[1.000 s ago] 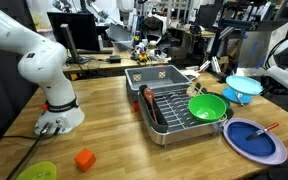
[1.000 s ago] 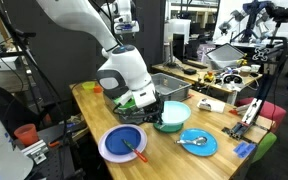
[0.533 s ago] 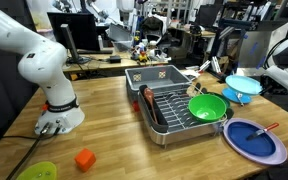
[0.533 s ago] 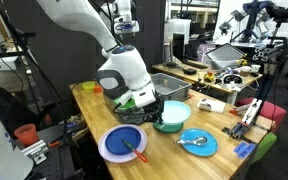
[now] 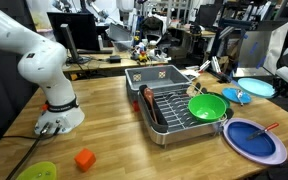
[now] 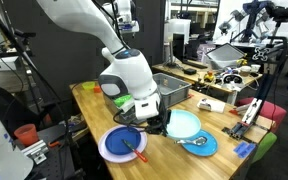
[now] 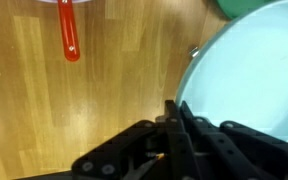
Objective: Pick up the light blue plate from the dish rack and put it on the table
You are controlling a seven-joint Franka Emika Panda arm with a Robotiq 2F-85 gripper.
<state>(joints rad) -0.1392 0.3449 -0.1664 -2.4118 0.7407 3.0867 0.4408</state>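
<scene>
The robot's gripper will turn and shift next, then move down toward empty wood [image 5: 282, 110] [image 7: 114, 100], because the light blue plate still hangs close by the small blue plate.
The light blue plate [image 5: 256, 87] [image 6: 184, 124] hangs just above the wooden table [image 5: 104, 120], beside the dish rack [image 5: 174, 112] [image 6: 170, 86]. In the wrist view it fills the right side [image 7: 254, 70]. My gripper [image 7: 179, 125] [image 6: 161, 124] is shut on the plate's rim; in an exterior view it sits at the frame's right edge [image 5: 284, 80]. The green bowl [image 5: 207, 106] stands in the rack.
A dark blue plate with lilac rim [image 5: 254, 140] [image 6: 121, 143] carries a red-handled utensil [image 7: 71, 35]. A small blue plate with a spoon [image 6: 199, 143] lies beside it. A grey box with tan dotted labels [image 5: 149, 77], an orange block [image 5: 84, 158] and a yellow-green dish [image 5: 34, 172] are on the table.
The light blue plate has moved a little away from the rack and lower toward the table, still in my gripper.
</scene>
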